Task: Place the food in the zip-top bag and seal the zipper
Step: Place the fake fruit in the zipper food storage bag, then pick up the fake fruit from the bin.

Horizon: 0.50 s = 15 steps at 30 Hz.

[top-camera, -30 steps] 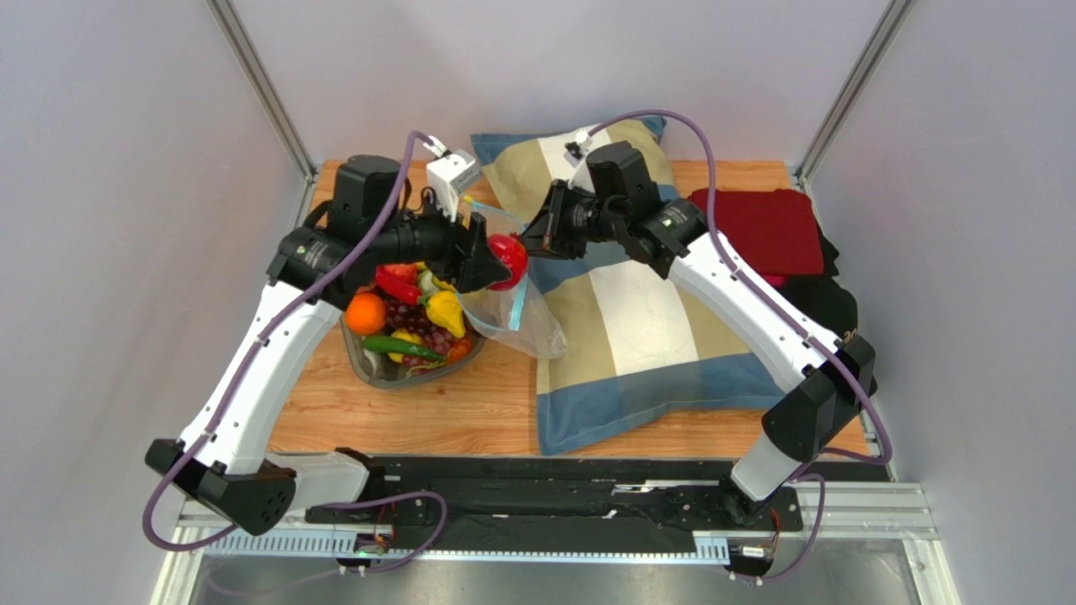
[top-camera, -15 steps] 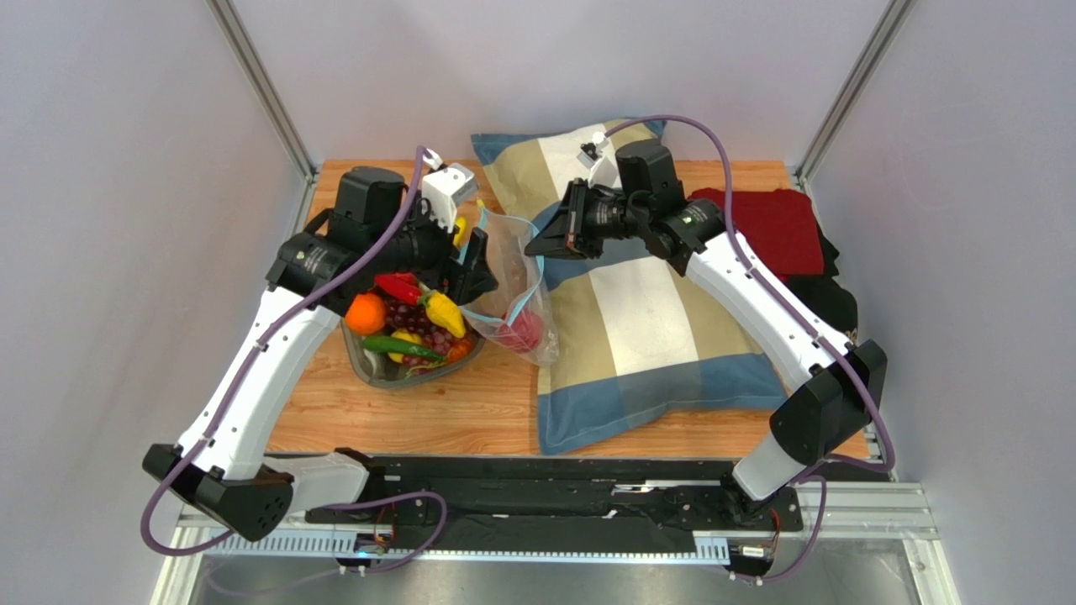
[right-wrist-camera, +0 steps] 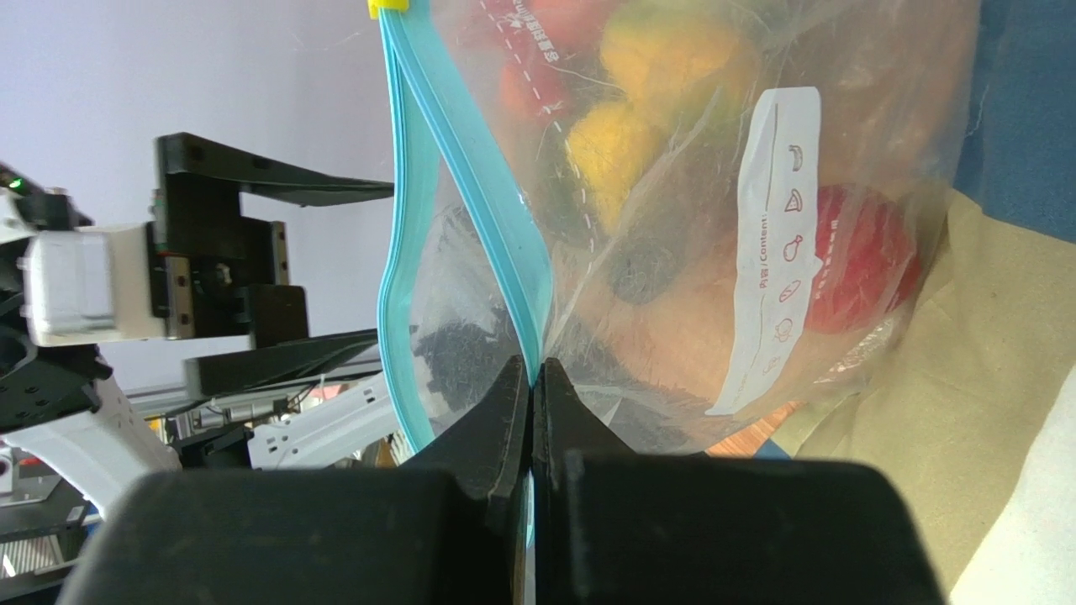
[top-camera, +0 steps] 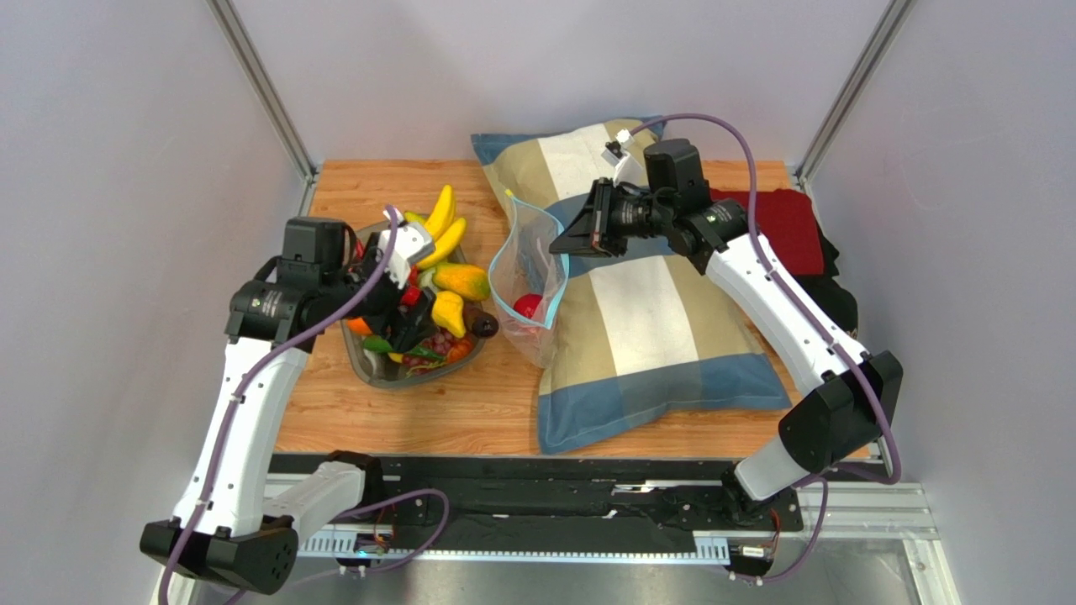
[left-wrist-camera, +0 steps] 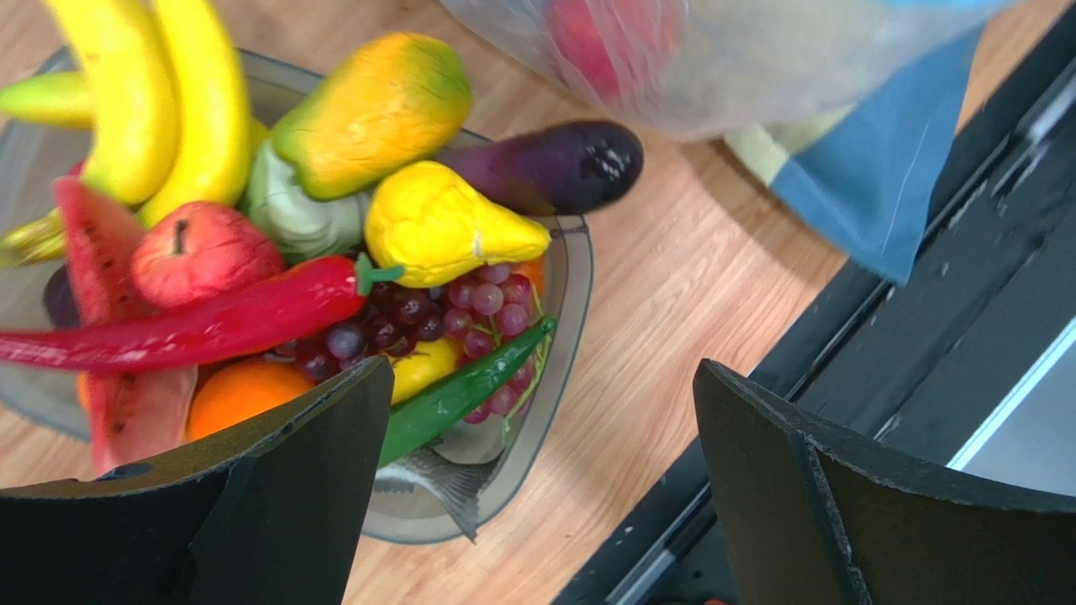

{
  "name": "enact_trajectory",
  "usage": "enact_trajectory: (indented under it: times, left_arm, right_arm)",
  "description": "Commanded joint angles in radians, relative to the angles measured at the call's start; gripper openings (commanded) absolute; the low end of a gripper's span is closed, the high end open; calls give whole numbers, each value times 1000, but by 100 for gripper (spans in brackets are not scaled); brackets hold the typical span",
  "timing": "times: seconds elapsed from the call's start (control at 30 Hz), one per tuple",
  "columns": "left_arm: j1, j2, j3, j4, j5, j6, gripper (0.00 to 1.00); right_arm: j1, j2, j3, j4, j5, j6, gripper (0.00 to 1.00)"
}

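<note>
I need to move my left gripper outward toward the bag next, turning and lowering it around the papaya's uncovered middle (top-camera: 461, 280) (left-wrist-camera: 376, 114), which is farther outward and below it.
The clear zip-top bag (top-camera: 528, 271) hangs open beside the pillow, with a red fruit (top-camera: 528, 305) at its bottom. My right gripper (top-camera: 565, 240) is shut on the light-blue zipper (right-wrist-camera: 474, 189) at the bag's mouth edge (right-wrist-camera: 532, 372). The white label (right-wrist-camera: 771, 252) and the red fruit (right-wrist-camera: 859, 259) show through the plastic. My left gripper (left-wrist-camera: 541, 378) is open and empty, above the near rim of the grey dish (left-wrist-camera: 568, 290). The dish holds grapes (left-wrist-camera: 436, 315), a yellow pear (left-wrist-camera: 442, 227), bananas (left-wrist-camera: 164, 88), a red chilli (left-wrist-camera: 190, 328) and an eggplant (left-wrist-camera: 556, 164).
A striped blue and beige pillow (top-camera: 644, 328) lies right of the bag. A red cloth (top-camera: 777, 227) and a black cloth (top-camera: 827, 303) lie at the far right. The black rail (top-camera: 568, 485) runs along the table's near edge.
My left gripper let the red fruit drop into the bag, then drew back left and down over the dish. My right gripper shifted a little right with the bag's edge.
</note>
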Motion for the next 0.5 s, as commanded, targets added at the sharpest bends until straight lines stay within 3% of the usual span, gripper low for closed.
enact_trajectory:
  times: [0.0,0.13,0.23,0.47]
  left_arm:
    - [7,12,-72,64,119,257,97]
    - [-5,62,-116,107,270,543,96]
    - [-46,79,-187,215,306,668,94]
    - [-177,102,-353,545,216,736,93]
  right_arm:
    - [-18,-39,4,-21,0,-38,0]
    - [-39,-41,1,-23,6,-36,0]
    - [-47,-39,-6,-26,6,-33,0]
    - [-63,-38,-5,-32,6,-29,0]
